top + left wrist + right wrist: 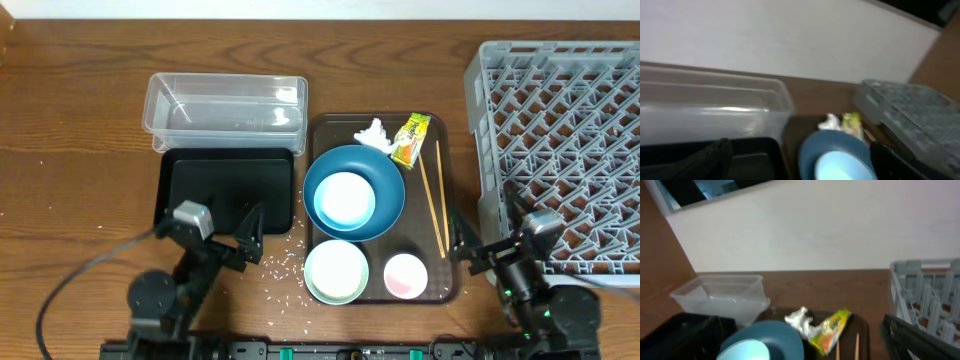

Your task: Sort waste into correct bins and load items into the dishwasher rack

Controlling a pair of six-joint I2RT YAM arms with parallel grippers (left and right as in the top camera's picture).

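Note:
My left gripper should cross the pale green bowl and come down onto the cup's bowl-side rim, because the pink cup is below my gripper, to its right in the overhead view.
A brown serving tray holds a large blue bowl with a small white-and-light-blue bowl inside it. It also holds a pale green bowl, a pink cup, wooden chopsticks, a crumpled tissue and a green-and-yellow wrapper. Rice grains lie on the table left of the tray. The clear tub and the black tray are to the left. The grey rack is at the right. My left gripper is open over the black tray's front. My right gripper is open between tray and rack.
The left wrist view shows the tub, the blue bowl and the rack. The right wrist view shows the tissue, the wrapper and the rack. A white wall stands behind the table.

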